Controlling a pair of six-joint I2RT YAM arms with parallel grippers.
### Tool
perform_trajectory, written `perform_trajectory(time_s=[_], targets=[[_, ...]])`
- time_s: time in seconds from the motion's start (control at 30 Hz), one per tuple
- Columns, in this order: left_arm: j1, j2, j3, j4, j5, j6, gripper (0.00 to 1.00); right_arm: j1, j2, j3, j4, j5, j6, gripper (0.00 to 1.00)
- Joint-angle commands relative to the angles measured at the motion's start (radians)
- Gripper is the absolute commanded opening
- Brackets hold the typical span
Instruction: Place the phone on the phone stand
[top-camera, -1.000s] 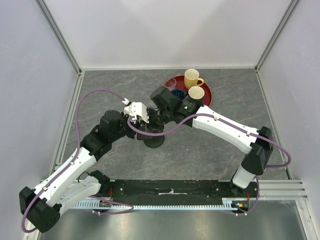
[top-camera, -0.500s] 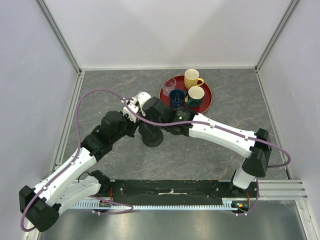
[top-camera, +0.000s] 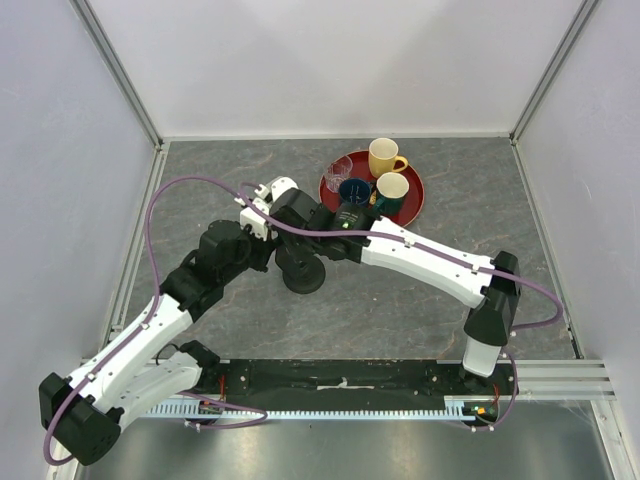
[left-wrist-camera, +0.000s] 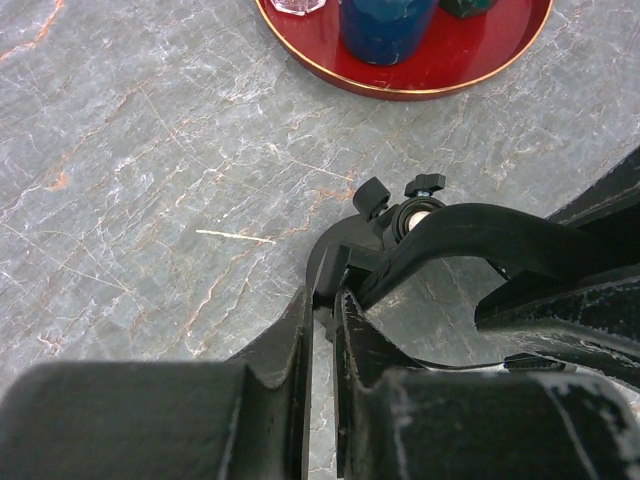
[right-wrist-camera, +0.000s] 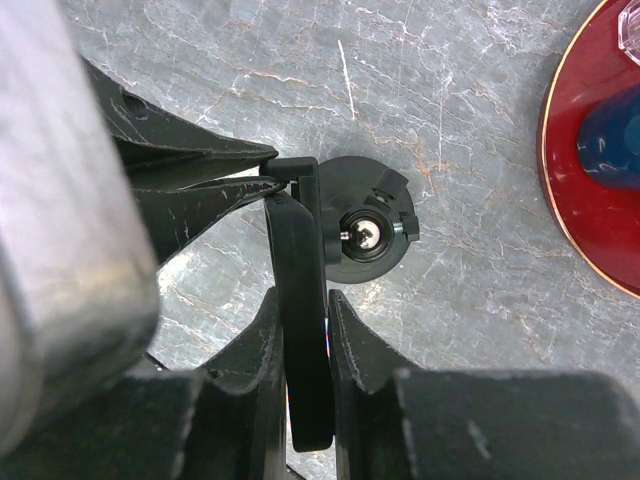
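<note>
My right gripper will ease outward and to the right in the top view, toward the red tray (right-wrist-camera: 608, 225), and let go of the phone (right-wrist-camera: 305, 340), because the phone meets the cradle of the phone stand.
The phone (right-wrist-camera: 305, 340) shows edge-on in the right wrist view as a thin black slab, and its edge also shows in the left wrist view (left-wrist-camera: 480, 228). My right gripper (right-wrist-camera: 303, 300) is shut on it. The black cradle plate is part of the stand (right-wrist-camera: 296, 178). The stand's round base rests on the table (top-camera: 303, 276). My left gripper (left-wrist-camera: 325, 300) comes in from the side, and its fingers (right-wrist-camera: 200, 170) are closed on the cradle plate (left-wrist-camera: 335, 272). In the top view both grippers meet over the stand, left (top-camera: 280, 262) and right (top-camera: 300, 240).
A round red tray (top-camera: 415, 208) at the back right holds a yellow mug (top-camera: 383, 157), a green mug (top-camera: 391, 190), a blue cup (top-camera: 353, 192) and a clear glass (top-camera: 339, 168). The right forearm passes close beside the tray. Enclosure walls stand on three sides.
My right arm has turned its wrist, and its gripper has stayed at the stand, now holding the phone there. The left arm has hardly moved.
</note>
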Motion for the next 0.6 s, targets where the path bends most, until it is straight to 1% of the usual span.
perform_trajectory(time_s=[0.0,0.13,0.33,0.47,0.5,0.57], targets=[[0.012,-0.043,0.040,-0.045,-0.071,0.089,0.02,-0.124,0.063,0.019,-0.349,0.407,-0.016,0.00],[0.012,-0.005,0.072,-0.085,-0.063,0.095,0.02,-0.124,0.080,0.028,-0.348,0.407,-0.015,0.00],[0.012,-0.026,0.074,-0.085,-0.118,0.092,0.02,-0.124,0.091,0.053,-0.348,0.392,-0.035,0.00],[0.012,-0.048,0.077,-0.085,-0.169,0.090,0.03,-0.125,0.085,0.051,-0.334,0.352,-0.056,0.00],[0.012,-0.060,0.074,-0.080,-0.182,0.089,0.04,-0.124,0.086,0.053,-0.331,0.337,-0.059,0.00],[0.012,-0.069,0.078,-0.082,-0.222,0.081,0.11,-0.125,0.091,0.056,-0.323,0.321,-0.065,0.00]])
